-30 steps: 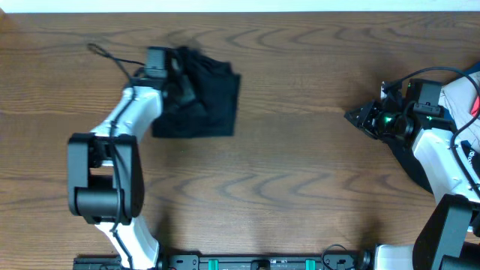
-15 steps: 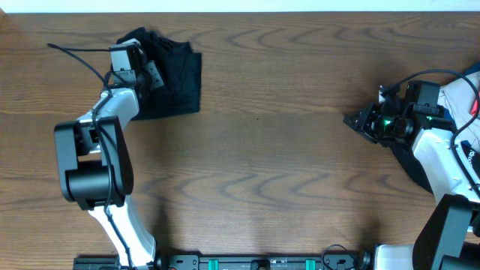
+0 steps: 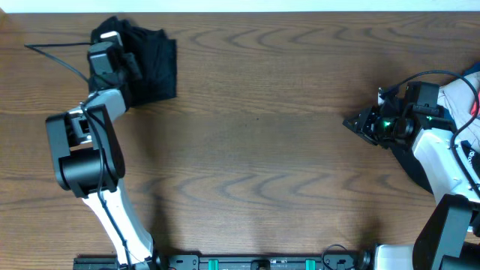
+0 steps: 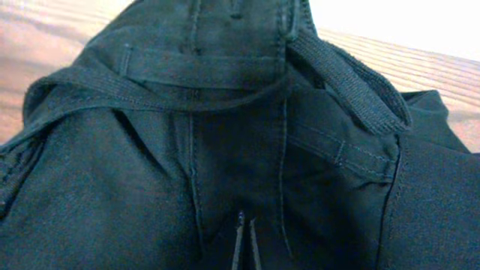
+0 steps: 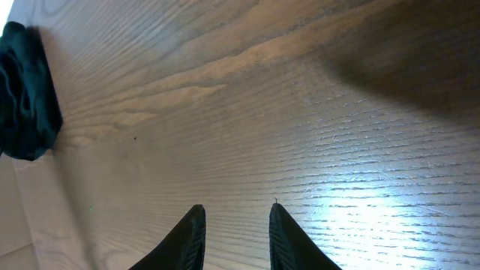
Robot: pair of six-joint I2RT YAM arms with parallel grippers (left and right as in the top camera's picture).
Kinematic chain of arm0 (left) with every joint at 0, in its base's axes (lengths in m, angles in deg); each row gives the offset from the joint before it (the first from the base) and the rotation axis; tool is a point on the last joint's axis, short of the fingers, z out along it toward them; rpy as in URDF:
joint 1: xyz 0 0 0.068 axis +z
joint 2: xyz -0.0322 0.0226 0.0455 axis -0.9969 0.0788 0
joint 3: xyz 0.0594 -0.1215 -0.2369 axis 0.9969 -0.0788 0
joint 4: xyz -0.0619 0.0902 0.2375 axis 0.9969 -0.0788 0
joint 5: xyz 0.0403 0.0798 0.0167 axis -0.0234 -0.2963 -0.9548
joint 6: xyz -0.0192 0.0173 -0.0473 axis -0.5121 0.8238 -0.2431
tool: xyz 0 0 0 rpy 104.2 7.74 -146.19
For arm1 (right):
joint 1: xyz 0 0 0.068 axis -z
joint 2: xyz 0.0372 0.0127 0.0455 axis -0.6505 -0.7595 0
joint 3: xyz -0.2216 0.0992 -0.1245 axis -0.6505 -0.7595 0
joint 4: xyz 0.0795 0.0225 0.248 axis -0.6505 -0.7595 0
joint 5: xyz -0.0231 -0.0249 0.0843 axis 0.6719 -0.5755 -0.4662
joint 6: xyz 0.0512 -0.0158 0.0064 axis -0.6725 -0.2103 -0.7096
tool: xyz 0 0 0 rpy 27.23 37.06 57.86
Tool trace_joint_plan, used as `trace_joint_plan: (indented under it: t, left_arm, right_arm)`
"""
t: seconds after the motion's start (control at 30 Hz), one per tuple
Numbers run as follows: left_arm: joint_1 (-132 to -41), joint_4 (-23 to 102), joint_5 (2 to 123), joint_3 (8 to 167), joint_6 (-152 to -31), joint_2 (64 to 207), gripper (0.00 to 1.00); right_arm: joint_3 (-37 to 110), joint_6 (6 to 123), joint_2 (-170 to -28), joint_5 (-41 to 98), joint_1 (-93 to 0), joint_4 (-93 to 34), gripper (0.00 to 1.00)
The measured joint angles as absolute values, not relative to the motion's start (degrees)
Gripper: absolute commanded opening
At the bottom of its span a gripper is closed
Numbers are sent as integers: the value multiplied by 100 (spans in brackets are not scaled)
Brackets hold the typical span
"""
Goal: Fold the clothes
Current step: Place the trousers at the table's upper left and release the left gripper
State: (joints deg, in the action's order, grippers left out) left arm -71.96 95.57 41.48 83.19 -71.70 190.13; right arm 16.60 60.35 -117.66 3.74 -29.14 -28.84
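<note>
The robot will next use its left gripper to slide the pinched fabric outward toward the far edge of the table and release it.
A crumpled black garment [image 3: 150, 64] lies at the table's far left corner. It fills the left wrist view [image 4: 225, 135], showing seams, a waistband strap and belt loops. My left gripper [image 3: 124, 64] sits on its left side, and its thin fingertips [image 4: 244, 225] are shut together in the dark fabric. A whitish garment [image 3: 457, 94] with pink and blue marks lies at the right edge, partly behind the right arm. My right gripper [image 3: 352, 119] hovers over bare wood at mid right, open with nothing between its jaws [image 5: 235, 206]. The black garment [image 5: 26, 90] shows far off in the right wrist view.
The wooden table [image 3: 262, 150] ends at a white strip along the far edge [image 3: 300, 6], close behind the black garment. A black cable [image 3: 52, 48] trails left from the left wrist. Both arm bases stand along the near edge.
My left gripper has moved left and toward the far edge, dragging the black garment with it into the far left corner. The right arm has stayed still.
</note>
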Motion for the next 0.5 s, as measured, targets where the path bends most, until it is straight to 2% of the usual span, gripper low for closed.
trace_joint_plan:
  t: [0.5]
  left_arm:
    - [-7085, 10586, 4539, 8406, -6600, 19415, 6]
  right_arm:
    - [1660, 6096, -11766, 468, -2914, -2877, 27]
